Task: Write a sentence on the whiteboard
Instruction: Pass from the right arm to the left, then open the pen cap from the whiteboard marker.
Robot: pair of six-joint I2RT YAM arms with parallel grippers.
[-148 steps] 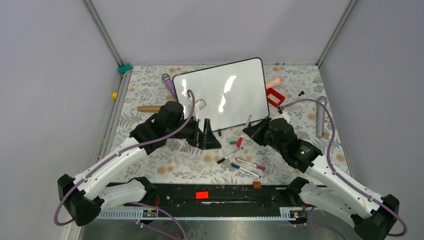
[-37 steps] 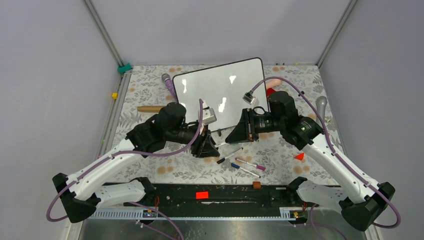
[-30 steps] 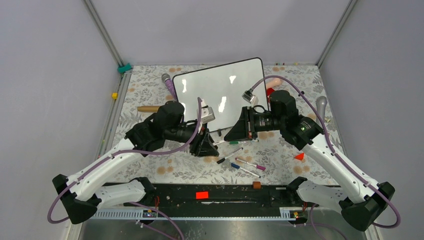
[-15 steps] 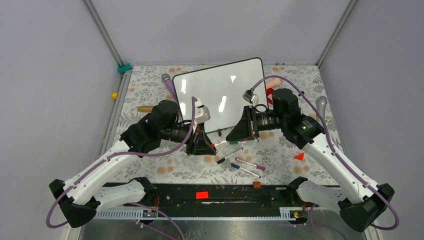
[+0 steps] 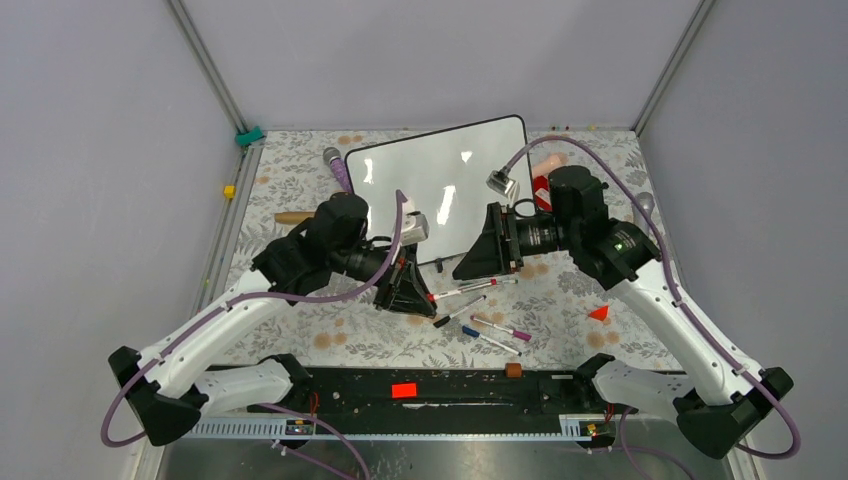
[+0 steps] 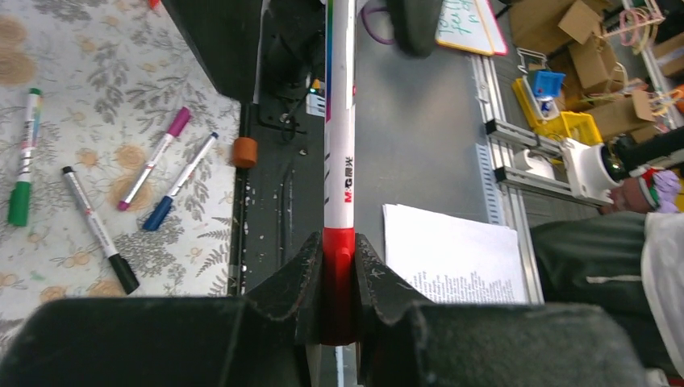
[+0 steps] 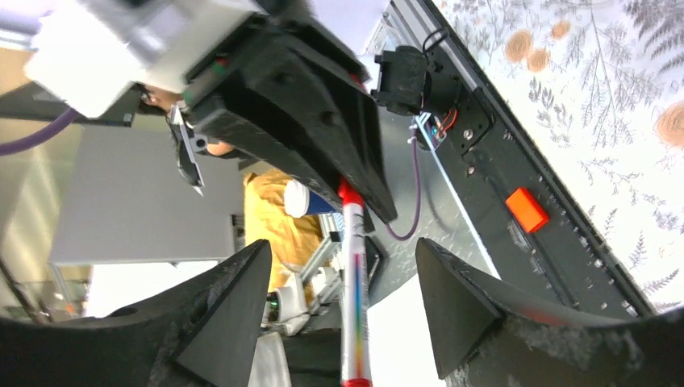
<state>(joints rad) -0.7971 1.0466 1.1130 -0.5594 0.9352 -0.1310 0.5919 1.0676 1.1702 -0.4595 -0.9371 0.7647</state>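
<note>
I should next move my left gripper away from my right gripper, then down beside the black marker's end with the cap [image 5: 441, 322] [image 6: 125, 276] to let go of the red end, as cloth lies open there.
The whiteboard [image 5: 440, 185] lies at the back middle of the table, plain white with glare spots; green handwriting on a small board is partly in view. A white marker with a red end [image 6: 339, 145] hangs in the air in front of the whiteboard's near edge, also in the top view as a marker [image 5: 458, 291]. My left gripper [image 6: 339, 278] is shut on its red end [image 6: 339, 298]. My right gripper [image 7: 348, 322] stands open around the marker's barrel [image 7: 352, 274], both fingers well clear of it. From above, the left gripper [image 5: 420, 294] and right gripper [image 5: 468, 268] face each other.
Loose markers lie on the floral cloth near the front: green [image 6: 22, 157], black [image 6: 93, 230], magenta [image 6: 153, 157], blue [image 6: 181, 181]. A red wedge [image 5: 599, 313], a wooden pin [image 5: 292, 217], a purple microphone [image 5: 338, 165] and a grey microphone [image 5: 645, 205] lie around the whiteboard.
The right gripper's jaws have opened off the marker, while the left gripper has shut on its red end. Both arms have shifted clearly.
</note>
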